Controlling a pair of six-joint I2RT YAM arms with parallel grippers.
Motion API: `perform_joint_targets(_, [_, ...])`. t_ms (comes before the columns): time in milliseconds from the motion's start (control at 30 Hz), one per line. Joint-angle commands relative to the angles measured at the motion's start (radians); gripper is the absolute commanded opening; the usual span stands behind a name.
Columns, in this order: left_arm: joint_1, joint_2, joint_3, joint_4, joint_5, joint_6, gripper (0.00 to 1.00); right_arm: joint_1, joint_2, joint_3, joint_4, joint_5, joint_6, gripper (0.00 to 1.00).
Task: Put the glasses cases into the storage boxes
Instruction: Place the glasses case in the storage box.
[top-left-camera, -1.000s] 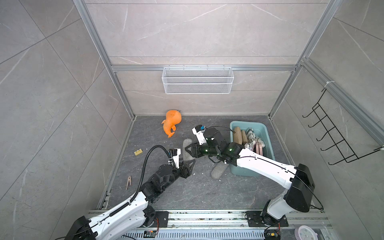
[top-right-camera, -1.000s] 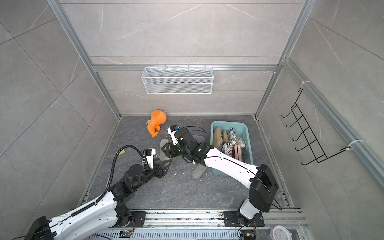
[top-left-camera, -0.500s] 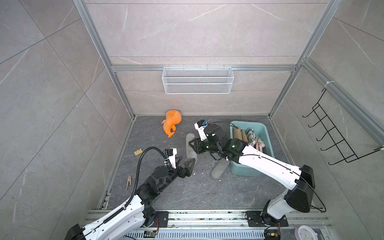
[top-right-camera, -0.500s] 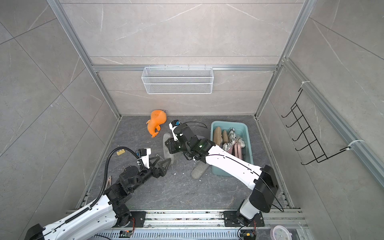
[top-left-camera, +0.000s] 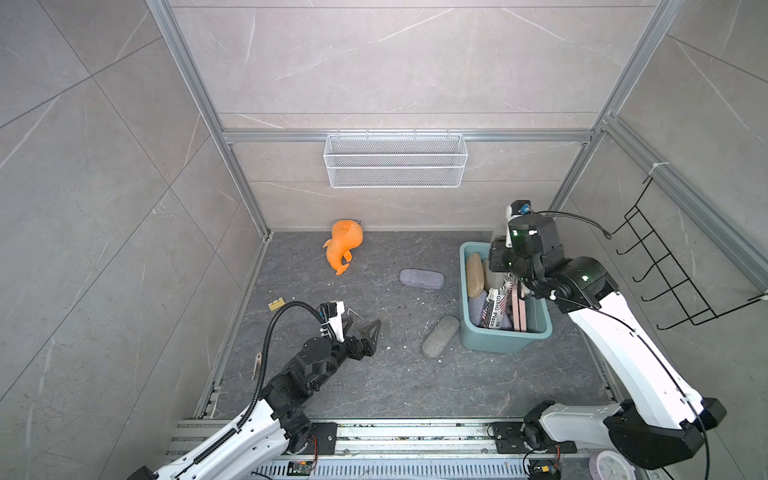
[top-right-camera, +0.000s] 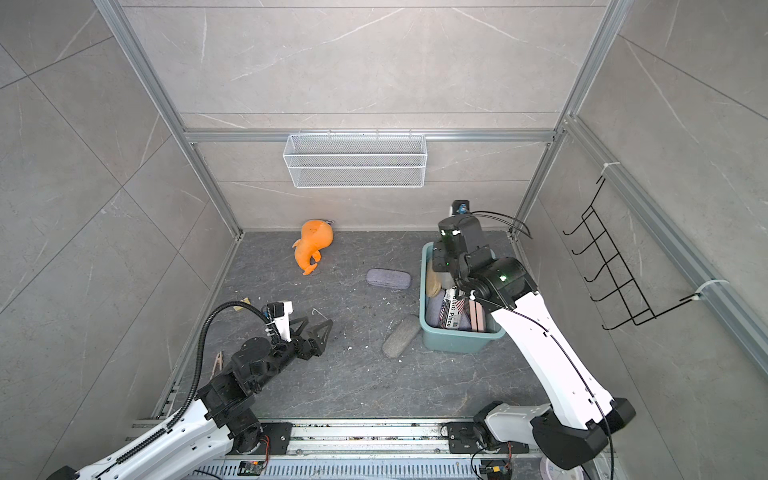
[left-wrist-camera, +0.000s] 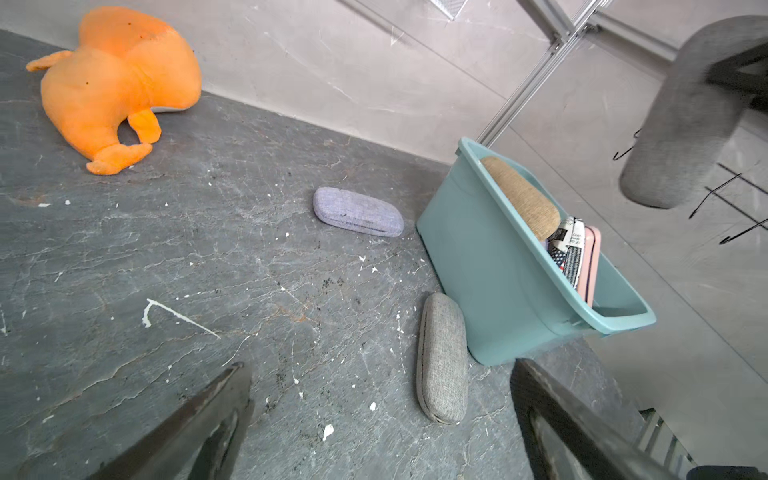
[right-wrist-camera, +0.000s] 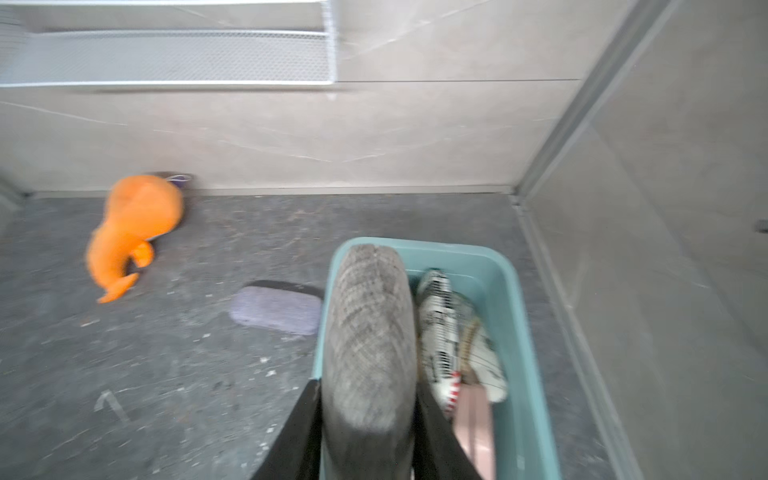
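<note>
My right gripper needs to move back and down next into the empty gap between the pink case (top-left-camera: 517, 305) and the side of the box to release.
My right gripper (right-wrist-camera: 368, 399) is shut on a grey glasses case (right-wrist-camera: 368, 324) and holds it above the far end of the teal storage box (top-left-camera: 505, 343). The same case shows in the left wrist view (left-wrist-camera: 685, 112). Inside the box stand a tan case (top-left-camera: 474, 274), a newspaper-print case (top-left-camera: 494, 309) and a pink case (top-left-camera: 517, 305). On the floor, a lilac case (top-left-camera: 422, 278) lies left of the box and another grey case (top-left-camera: 440, 336) rests against its near left corner. My left gripper (top-left-camera: 361, 326) is open and empty, low over the floor left of that case.
An orange plush toy (top-left-camera: 343, 245) lies by the back wall. A white wire basket (top-left-camera: 395, 166) hangs on that wall and a black hook rack (top-left-camera: 673, 270) on the right wall. A small yellow piece (top-left-camera: 275, 304) and a clothespin (top-left-camera: 257, 363) lie near the left edge.
The left gripper opened, let go of the grey case and drew back to the left. The right gripper carried that case to the right, over the storage box.
</note>
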Motion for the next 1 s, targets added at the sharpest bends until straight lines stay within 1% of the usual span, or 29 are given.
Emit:
perform_joint_targets(0, [0.002, 0.045, 0.066, 0.015, -0.014, 0.039, 0.99, -0.063, -0.019, -0.059, -0.115, 0.164, -0.041, 0.30])
perform_joint_targets(67, [0.003, 0.079, 0.085, 0.023, -0.010, 0.049, 0.99, -0.103, -0.038, -0.124, -0.101, 0.167, -0.031, 0.29])
perform_joint_targets(167, [0.004, 0.136, 0.108, 0.029, -0.014, 0.041, 0.99, -0.133, -0.038, -0.226, -0.086, 0.186, -0.002, 0.29])
perform_joint_targets(300, [0.005, 0.221, 0.144, 0.038, 0.034, 0.027, 0.99, -0.182, -0.058, -0.338, -0.040, 0.167, 0.025, 0.28])
perform_joint_targets(400, [0.005, 0.254, 0.158, 0.046, 0.061, 0.021, 0.99, -0.203, -0.071, -0.386, -0.018, 0.153, 0.026, 0.28])
perform_joint_targets(467, [0.005, 0.270, 0.165, 0.051, 0.071, 0.027, 0.99, -0.216, -0.076, -0.429, 0.017, 0.119, 0.020, 0.29])
perform_joint_targets(533, [0.005, 0.292, 0.166, 0.070, 0.073, 0.033, 0.99, -0.241, -0.070, -0.468, 0.064, 0.058, 0.013, 0.29])
perform_joint_targets(633, [0.005, 0.358, 0.188, 0.087, 0.100, 0.037, 0.99, -0.259, -0.060, -0.499, 0.119, 0.015, 0.002, 0.31])
perform_joint_targets(667, [0.005, 0.383, 0.203, 0.084, 0.114, 0.039, 0.98, -0.269, -0.056, -0.500, 0.126, -0.006, 0.004, 0.33])
perform_joint_targets(700, [0.005, 0.417, 0.222, 0.078, 0.134, 0.043, 0.98, -0.272, -0.054, -0.494, 0.119, -0.024, 0.009, 0.40])
perform_joint_targets(733, [0.005, 0.451, 0.244, 0.069, 0.155, 0.047, 0.98, -0.273, -0.056, -0.489, 0.111, -0.033, 0.015, 0.51])
perform_joint_targets(767, [0.003, 0.481, 0.267, 0.051, 0.165, 0.051, 0.99, -0.273, -0.061, -0.481, 0.105, -0.039, 0.016, 0.56])
perform_joint_targets(833, [0.001, 0.554, 0.326, -0.004, 0.177, 0.060, 0.99, -0.273, -0.086, -0.462, 0.090, -0.049, 0.025, 0.61])
perform_joint_targets(900, [-0.012, 0.640, 0.392, -0.066, 0.183, 0.080, 0.99, -0.273, -0.117, -0.436, 0.080, -0.097, 0.029, 0.65])
perform_joint_targets(967, [-0.044, 0.720, 0.464, -0.118, 0.177, 0.104, 1.00, -0.269, -0.130, -0.404, 0.059, -0.139, 0.035, 0.66])
